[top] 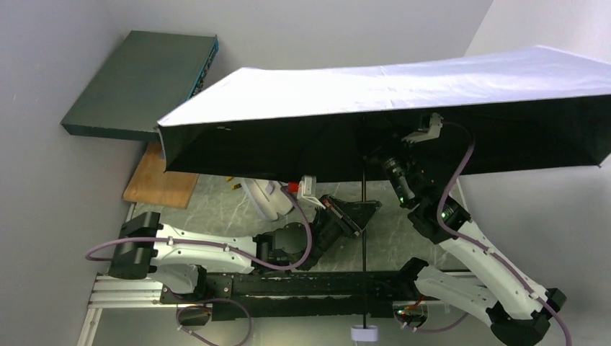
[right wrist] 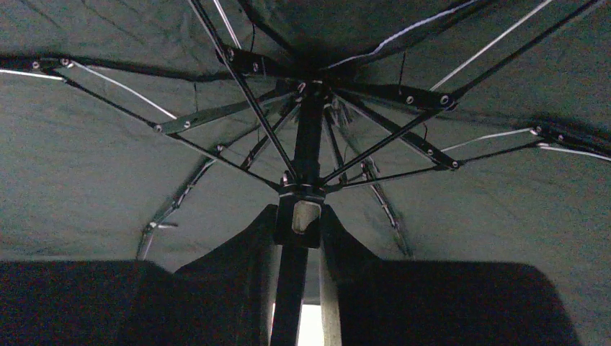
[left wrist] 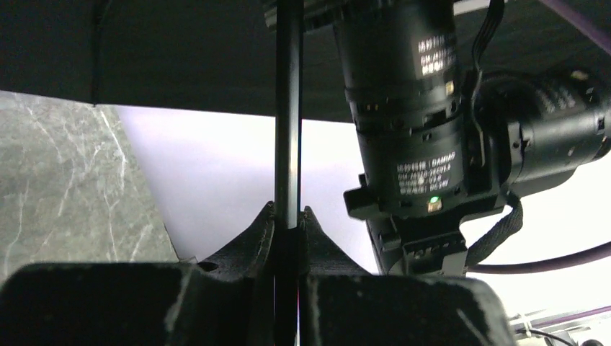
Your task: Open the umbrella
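My left gripper draws back along the umbrella's black stem toward the small lilac handle (top: 365, 334) next and releases the stem, with the canopy already spread open.
The umbrella (top: 403, 86) is spread open, its pale lilac-white canopy on top and dark underside facing the table. Its thin black shaft (top: 365, 245) runs down to the small lilac handle (top: 365, 334) at the near edge. My left gripper (top: 359, 211) is shut on the shaft (left wrist: 288, 108), which passes straight between its fingertips (left wrist: 288, 216). My right gripper (top: 376, 153) is up under the canopy. In the right wrist view its fingers (right wrist: 299, 225) press on both sides of the runner (right wrist: 301, 216), just below the ribs (right wrist: 216, 115).
A dark green box (top: 144, 83) leans at the back left over a wooden board (top: 160, 180). A pale lilac case (top: 268, 198) lies on the marble table (top: 209, 209) under the canopy's edge. Walls stand close on the left and right. The right arm's wrist (left wrist: 411, 130) is beside the shaft.
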